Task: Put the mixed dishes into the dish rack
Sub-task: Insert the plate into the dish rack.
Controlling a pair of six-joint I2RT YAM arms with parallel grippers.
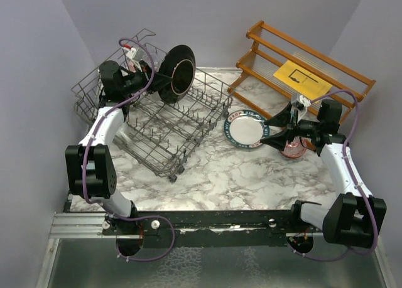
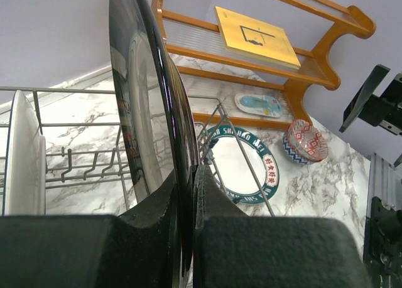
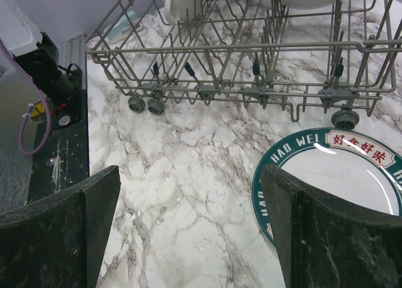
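The black-rimmed plate is upright but above the rack's wires, so my left gripper will next lower it into the far side of the rack, beside the standing white plate.
My left gripper (image 1: 157, 81) is shut on the rim of a black-rimmed plate (image 1: 178, 73) and holds it upright on edge over the far side of the grey wire dish rack (image 1: 182, 128). In the left wrist view both fingers pinch that plate (image 2: 147, 112), and a white plate (image 2: 22, 156) stands in the rack (image 2: 81, 124) to its left. My right gripper (image 1: 271, 130) hangs open just right of a teal-rimmed white plate (image 1: 246, 128) lying flat on the marble. The right wrist view has that plate (image 3: 339, 181) beside the right finger, with only marble between the jaws.
A red and blue patterned bowl (image 1: 293, 149) sits under my right wrist. The orange wooden shelf (image 1: 308, 68) with a yellow book (image 1: 301, 79) leans at the back right, and a small flat packet with a blue item in it lies below it. The rack's wheels (image 3: 143, 105) rest on the marble.
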